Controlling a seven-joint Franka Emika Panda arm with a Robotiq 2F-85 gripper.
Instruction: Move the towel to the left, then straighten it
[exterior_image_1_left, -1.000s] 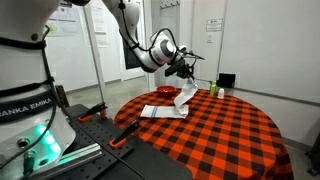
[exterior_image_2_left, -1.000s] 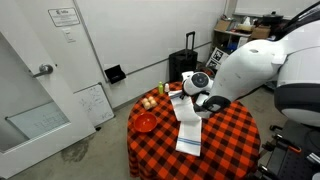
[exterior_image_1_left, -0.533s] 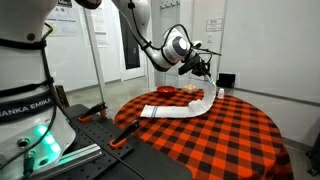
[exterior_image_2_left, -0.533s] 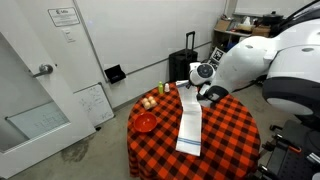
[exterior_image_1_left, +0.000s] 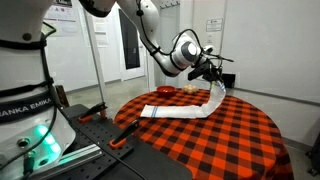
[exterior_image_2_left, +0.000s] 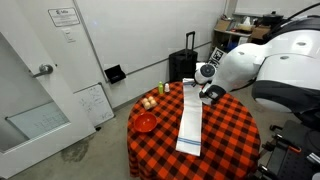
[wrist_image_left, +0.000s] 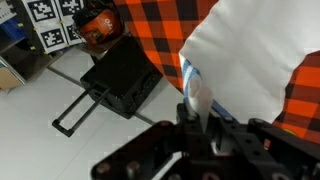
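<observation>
My gripper will next lower and move outward, pulling the towel's far end along the towel onto the table (exterior_image_1_left: 226, 104).
The towel (exterior_image_1_left: 185, 109) is white with a blue stripe and lies stretched in a long strip across the red-and-black checked table (exterior_image_1_left: 230, 140). It also shows in an exterior view (exterior_image_2_left: 189, 120). My gripper (exterior_image_1_left: 219, 82) is shut on the towel's far end and holds that end well above the table, toward its far side. In an exterior view my gripper (exterior_image_2_left: 204, 92) sits at the strip's upper end. In the wrist view the towel (wrist_image_left: 255, 50) spreads out from between my fingers (wrist_image_left: 197, 112), pinched at a folded corner.
A red bowl (exterior_image_2_left: 146, 122) and some eggs (exterior_image_2_left: 148, 102) sit on the table's one side. A black wheeled suitcase (exterior_image_2_left: 183, 65) stands on the floor beyond the table, also in the wrist view (wrist_image_left: 120, 75). A door (exterior_image_2_left: 40, 80) and a wall stand nearby.
My gripper has carried the towel's end outward toward the table's far edge. The towel has gone from a bunched, hanging shape to a long flat strip.
</observation>
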